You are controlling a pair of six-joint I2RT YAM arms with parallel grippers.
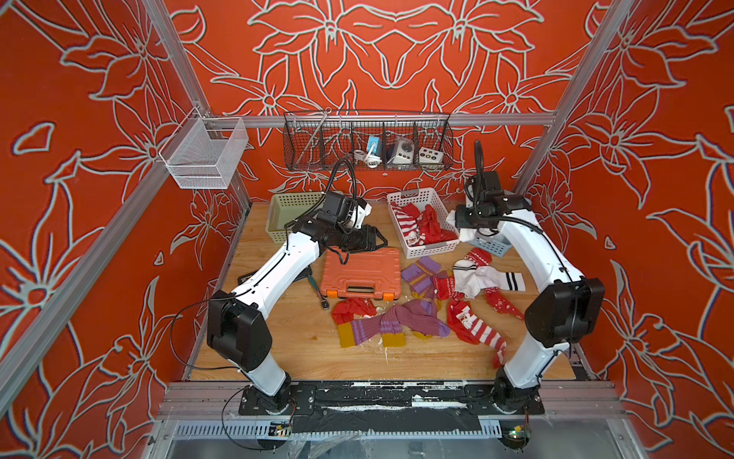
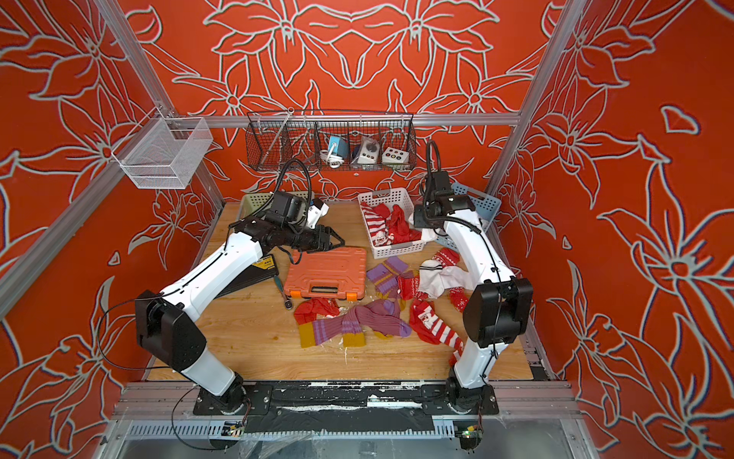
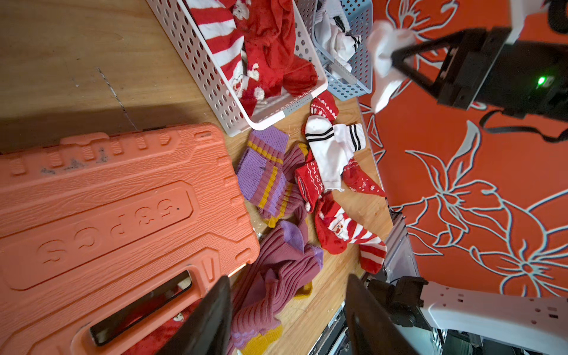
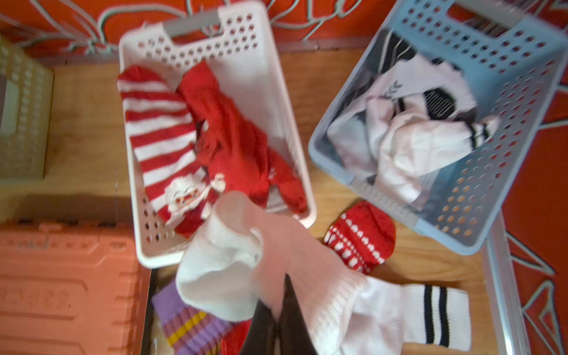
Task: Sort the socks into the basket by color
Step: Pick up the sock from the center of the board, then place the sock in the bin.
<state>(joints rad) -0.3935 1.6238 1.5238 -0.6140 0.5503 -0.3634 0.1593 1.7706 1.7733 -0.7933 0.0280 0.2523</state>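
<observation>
I need to move my right gripper outward, lower it over the blue basket's white socks and release the sock, since those socks lie below and outward of it.
My right gripper [image 4: 284, 295] is shut on a white sock [image 4: 221, 276] and holds it in the air between the white basket [image 1: 431, 251] and the blue basket [image 4: 507, 61]. The white basket holds red socks [image 4: 233, 144]. White socks [image 4: 412, 138] lie in the blue one. My left gripper [image 3: 287, 279] hangs open and empty over the far edge of the orange tool case [image 1: 361, 272]. Loose on the table lie purple socks [image 1: 397, 322], red socks [image 1: 476, 330] and a white sock with black stripes [image 1: 486, 278].
A pale green basket [image 1: 278, 214] stands at the back left, behind my left arm. A ratchet tool [image 1: 319, 292] lies beside the orange case. On the back rail hangs a black wire basket [image 1: 367, 143], and on the left rail a white mesh basket [image 1: 206, 153].
</observation>
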